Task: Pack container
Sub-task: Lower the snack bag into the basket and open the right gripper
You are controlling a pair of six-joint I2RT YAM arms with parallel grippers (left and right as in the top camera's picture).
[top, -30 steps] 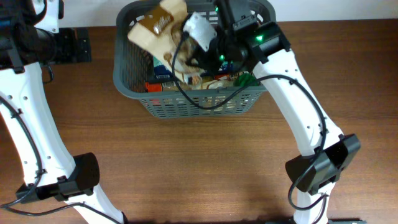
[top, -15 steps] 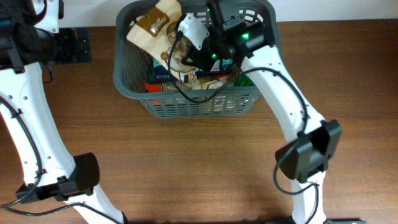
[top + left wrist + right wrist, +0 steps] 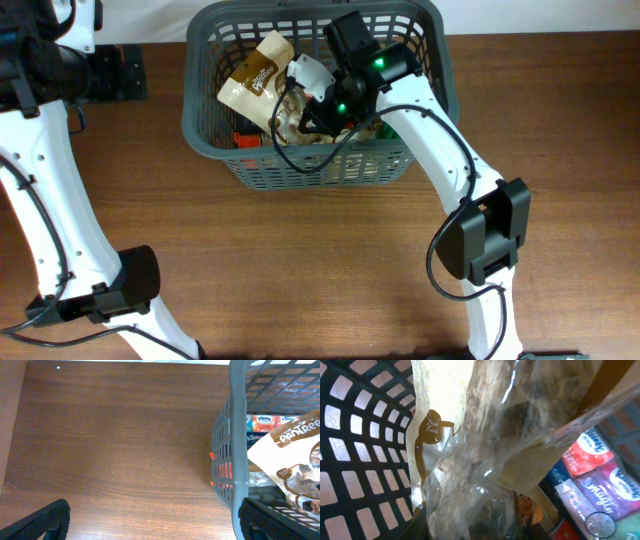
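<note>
I should next lower my right gripper deeper between the basket's slotted side and the Kleenex packs to release the snack bag point(image 3: 256, 80), since the gap point(image 3: 288, 126) has room.
The dark grey slotted basket point(image 3: 315, 172) stands at the back middle of the table. My right gripper point(image 3: 303, 98) reaches into it and is shut on a cream and brown snack bag point(image 3: 256, 80), which leans toward the basket's left side. In the right wrist view the bag point(image 3: 485, 460) fills the frame between the fingers point(image 3: 485, 527), with the basket wall point(image 3: 360, 435) behind it. My left gripper point(image 3: 152, 520) is open and empty above the bare table, just left of the basket wall point(image 3: 239, 435). The bag point(image 3: 295, 460) shows over that rim.
Several packed goods lie in the basket, among them red and purple tissue packs point(image 3: 600, 480) and Kleenex packs point(image 3: 265, 422). A green item point(image 3: 385, 128) lies near the basket's right side. The wooden table point(image 3: 330, 260) stretches in front of the basket.
My right arm has swung further over the basket and lowered the snack bag from above the far left rim down into the basket. The left arm has not moved.
</note>
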